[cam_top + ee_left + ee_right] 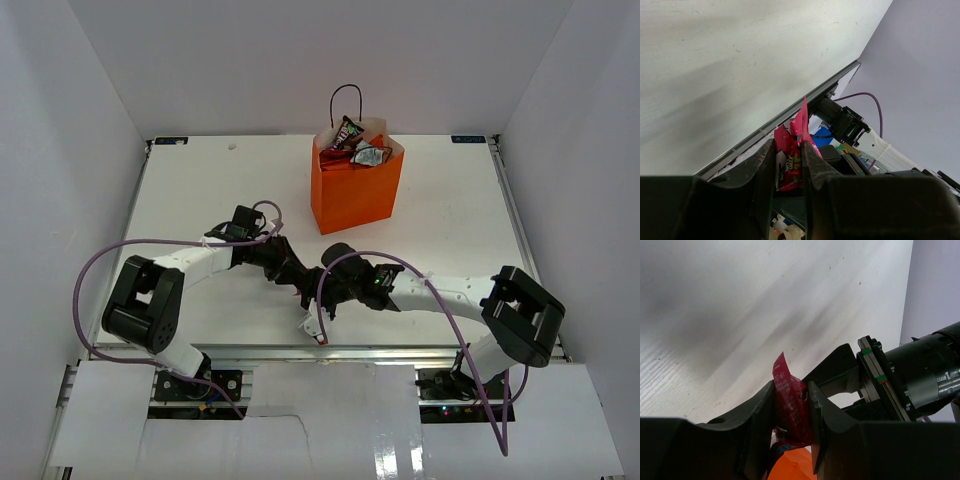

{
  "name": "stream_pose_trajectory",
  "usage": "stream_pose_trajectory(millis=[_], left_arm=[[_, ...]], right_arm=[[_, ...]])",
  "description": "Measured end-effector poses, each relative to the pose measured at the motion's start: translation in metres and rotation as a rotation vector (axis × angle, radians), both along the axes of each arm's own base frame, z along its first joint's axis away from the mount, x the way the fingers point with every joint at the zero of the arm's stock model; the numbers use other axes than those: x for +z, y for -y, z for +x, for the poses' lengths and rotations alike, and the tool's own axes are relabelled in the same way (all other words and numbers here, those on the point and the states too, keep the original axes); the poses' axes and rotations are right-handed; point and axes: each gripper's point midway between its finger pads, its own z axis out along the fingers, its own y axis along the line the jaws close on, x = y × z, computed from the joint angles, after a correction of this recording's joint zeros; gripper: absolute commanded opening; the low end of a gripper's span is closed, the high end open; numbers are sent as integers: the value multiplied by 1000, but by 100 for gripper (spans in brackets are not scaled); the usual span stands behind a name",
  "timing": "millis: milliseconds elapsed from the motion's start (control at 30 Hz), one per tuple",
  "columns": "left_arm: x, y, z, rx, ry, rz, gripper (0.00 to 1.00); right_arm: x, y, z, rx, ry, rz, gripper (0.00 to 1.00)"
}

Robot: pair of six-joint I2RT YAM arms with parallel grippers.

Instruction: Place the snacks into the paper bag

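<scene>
The bag's open top (369, 139) stands outward of my right gripper. My right gripper should next move up and outward, over that opening, and release the pink packet.
The orange paper bag (355, 190) stands upright at the far middle of the table, with dark and silver snack wrappers (352, 135) sticking out of its top. My two grippers meet near the table's front edge, well in front of the bag. A pink-red packet (316, 330) hangs between them. In the left wrist view my left gripper (788, 147) is shut on the packet (792, 162). In the right wrist view my right gripper (791, 390) is also closed around the same packet (789, 400), with the left gripper's body just behind it.
White walls close in the table (200, 200) on three sides. A metal rail (350, 350) runs along the front edge. Purple cables (110, 260) loop from both arms. An orange surface (800, 470) shows under the packet in the right wrist view.
</scene>
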Motion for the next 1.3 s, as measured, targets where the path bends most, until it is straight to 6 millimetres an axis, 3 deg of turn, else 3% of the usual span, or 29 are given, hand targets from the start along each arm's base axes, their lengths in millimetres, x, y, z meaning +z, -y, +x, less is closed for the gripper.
stream_pose_trajectory(millis=[233, 367, 467, 600, 633, 667, 700, 767, 833, 933, 1033, 1100, 1167, 1233, 1300], left_arm=[[6, -1, 3, 15, 25, 4, 50], [22, -7, 12, 55, 72, -12, 52], [45, -24, 36, 140, 159, -1, 53], [93, -57, 80, 281, 366, 44, 54], [105, -67, 89, 315, 423, 65, 59], [118, -77, 96, 344, 479, 91, 91], [131, -86, 103, 369, 548, 119, 98], [155, -101, 110, 417, 656, 173, 98], [175, -113, 108, 445, 761, 219, 98], [202, -130, 97, 490, 898, 277, 98], [220, -143, 82, 542, 1004, 308, 98], [224, -150, 72, 568, 1050, 317, 98], [220, -154, 64, 582, 1065, 328, 98], [213, -156, 59, 585, 1063, 337, 98], [206, -158, 58, 586, 1050, 350, 98]], right_arm=[[3, 0, 0, -14, -24, 5, 10], [15, 3, 0, -39, -75, 15, 9], [32, 9, -7, -38, -129, 29, 9], [67, 7, -23, -19, -221, 82, 9], [79, 5, -25, -23, -249, 104, 9], [91, 3, -27, -27, -280, 123, 8], [106, -1, -27, -31, -310, 154, 8], [139, -4, -22, -75, -401, 213, 8], [184, -4, 1, -145, -472, 311, 8], [272, 14, 72, -335, -591, 522, 8], [353, 51, 151, -504, -680, 753, 9], [386, 83, 193, -595, -737, 873, 9], [400, 114, 230, -687, -776, 968, 13], [392, 135, 254, -776, -819, 1009, 13], [373, 143, 269, -838, -862, 1007, 13]])
